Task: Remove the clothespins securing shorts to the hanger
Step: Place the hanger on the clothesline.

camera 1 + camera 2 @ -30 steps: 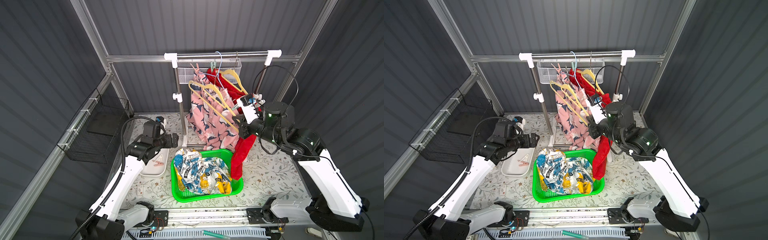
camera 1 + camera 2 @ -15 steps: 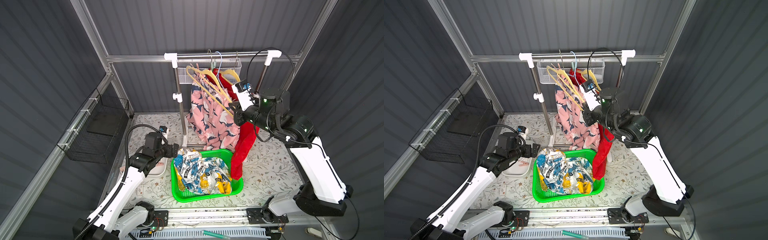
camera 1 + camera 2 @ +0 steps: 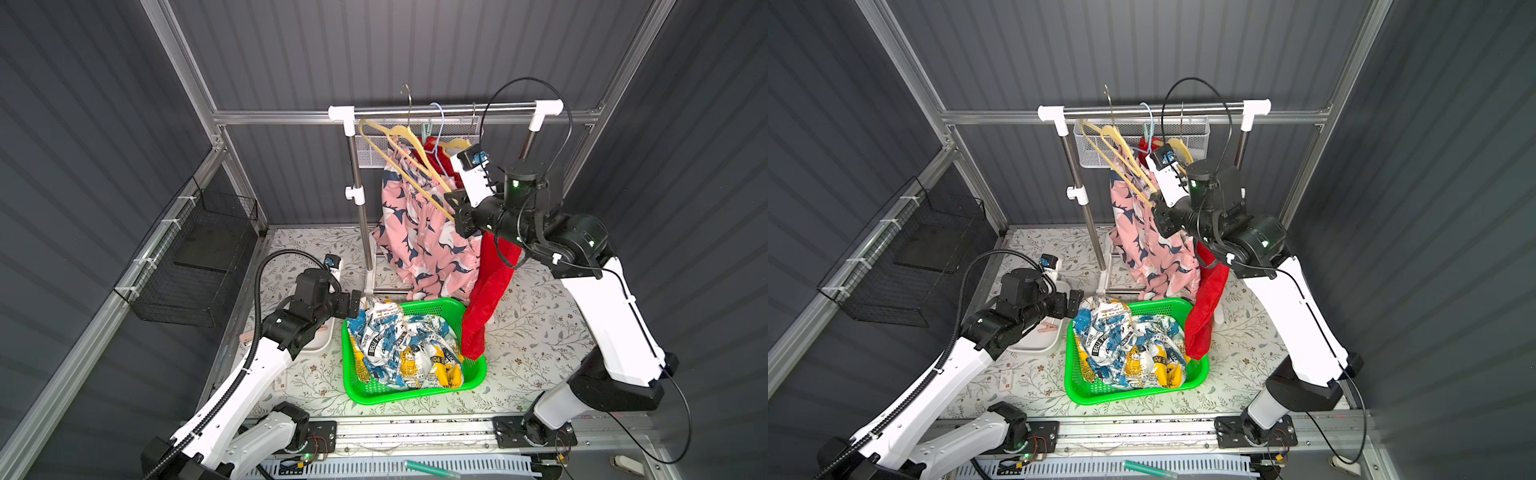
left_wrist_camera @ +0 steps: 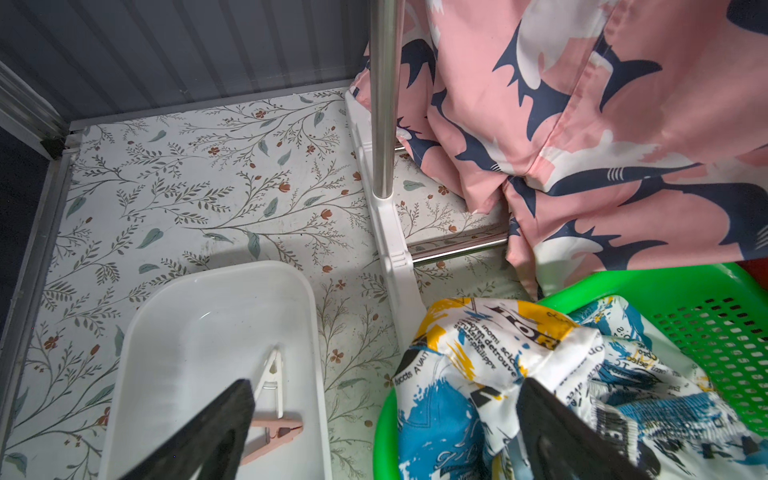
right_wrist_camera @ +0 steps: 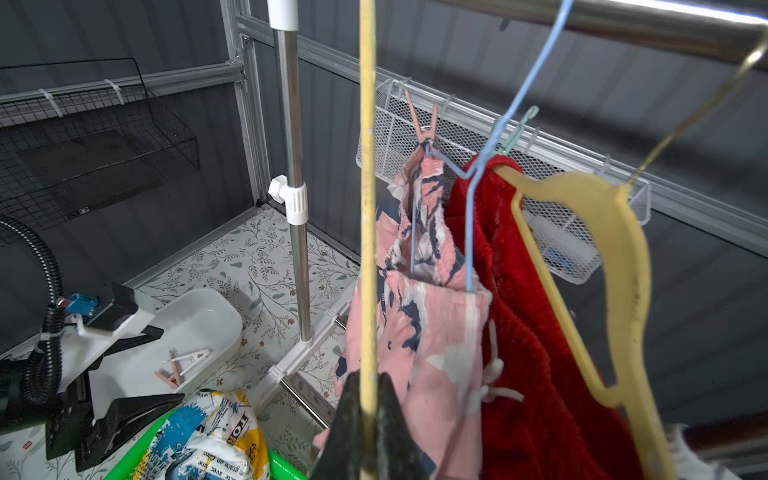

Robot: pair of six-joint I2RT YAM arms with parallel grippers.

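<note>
The yellow hanger crosses before the pink shorts, so next I will move my right gripper toward the upright pole and release it on the bar's end [image 3: 365, 112] beside the pole.
My right gripper [image 5: 368, 386] is shut on the lower bar of an empty yellow hanger [image 5: 368, 199], held tilted with its hook up by the rail [image 3: 444, 111]. Behind it the pink shorts [image 5: 419, 324] hang from a blue wire hanger [image 5: 469, 216], with a pink clothespin [image 5: 422, 120] at one corner and a mint clothespin [image 5: 515, 129] above the red shorts [image 5: 519, 311]. My left gripper [image 4: 386, 386] is open and holds nothing, low between the white tray [image 4: 208, 316] and the green basket [image 3: 415, 397]. A white clothespin [image 4: 272, 378] and a pink clothespin [image 4: 278, 432] lie in the tray.
The white printed shorts [image 3: 407, 345] fill the green basket. A second yellow hanger [image 5: 623, 249] holds the red shorts. The rack's upright pole [image 3: 359, 216] stands behind the tray. A white mesh bin [image 3: 370, 153] sits behind the rail and a black wire basket [image 3: 195, 266] on the left wall.
My right arm has lifted the yellow hanger up and back toward the rail. My left arm has dropped lower, toward the front, beside the basket. Both grippers have kept their states.
</note>
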